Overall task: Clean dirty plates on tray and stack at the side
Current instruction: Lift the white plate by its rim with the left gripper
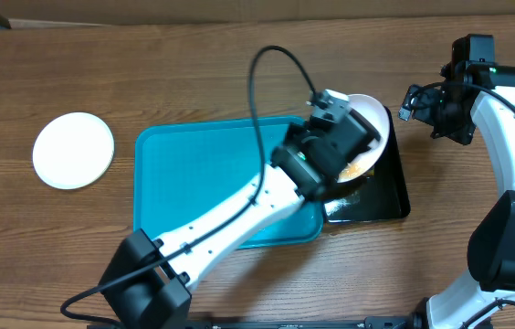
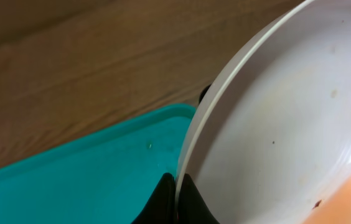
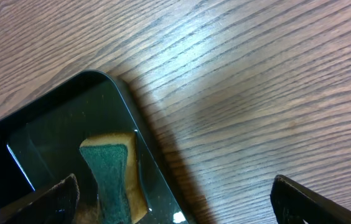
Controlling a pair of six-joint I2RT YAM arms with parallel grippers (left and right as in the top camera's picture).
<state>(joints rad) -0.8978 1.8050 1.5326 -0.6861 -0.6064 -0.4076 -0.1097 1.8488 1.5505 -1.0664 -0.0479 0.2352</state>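
I need to move my left gripper far to the left in the overhead view next, lower the held plate onto another white plate (image 1: 73,151) and let go of it.
My left gripper (image 2: 177,190) is shut on the rim of a white plate (image 2: 287,118), held tilted on edge. Small dark specks and an orange smear mark the plate's inside. From overhead this plate (image 1: 373,117) hangs over the black tray, just past the right end of the turquoise tray (image 1: 194,174), with the left gripper (image 1: 358,142) on its near side. Another white plate (image 1: 73,150) lies flat on the table at far left. My right gripper (image 3: 175,202) stands open over the table beside the black tray, holding nothing; overhead shows the right gripper (image 1: 419,102) at the upper right.
A glossy black tray (image 3: 45,130) holds a green-and-yellow sponge (image 3: 110,177) near its corner. Overhead, the black tray (image 1: 390,196) lies against the turquoise tray's right side. The left arm stretches diagonally across the turquoise tray. Bare wooden table surrounds both trays.
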